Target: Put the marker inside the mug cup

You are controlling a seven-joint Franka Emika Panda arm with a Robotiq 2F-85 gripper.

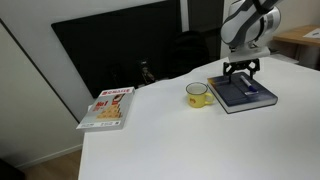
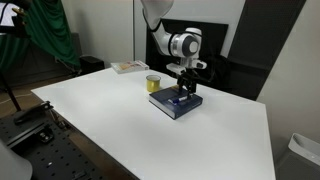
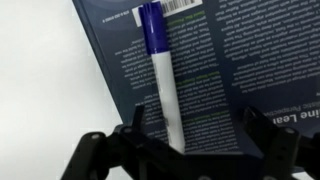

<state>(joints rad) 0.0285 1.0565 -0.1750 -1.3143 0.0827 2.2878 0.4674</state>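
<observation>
The marker's white end (image 3: 173, 130) is already between my open fingers, so my gripper should stay low over the book and close on it next.
The marker (image 3: 160, 75) has a blue cap and a white body. It lies on the dark blue book (image 3: 230, 70), seen in the wrist view. My gripper (image 3: 195, 125) is open just above the book, its two fingers straddling the marker's white end, which lies nearer the left finger. In both exterior views the gripper (image 1: 241, 72) (image 2: 184, 86) hangs low over the book (image 1: 243, 97) (image 2: 177, 104). The yellow mug (image 1: 198, 95) (image 2: 154, 83) stands upright right beside the book, handle to the side. The marker is plain to see on the book in both exterior views.
A red and white book (image 1: 108, 108) (image 2: 128, 66) lies near the edge of the white table (image 1: 180, 140) (image 2: 120, 120). A dark screen (image 1: 120, 55) stands behind the table. Metal rails (image 2: 35, 125) sit below the table's edge.
</observation>
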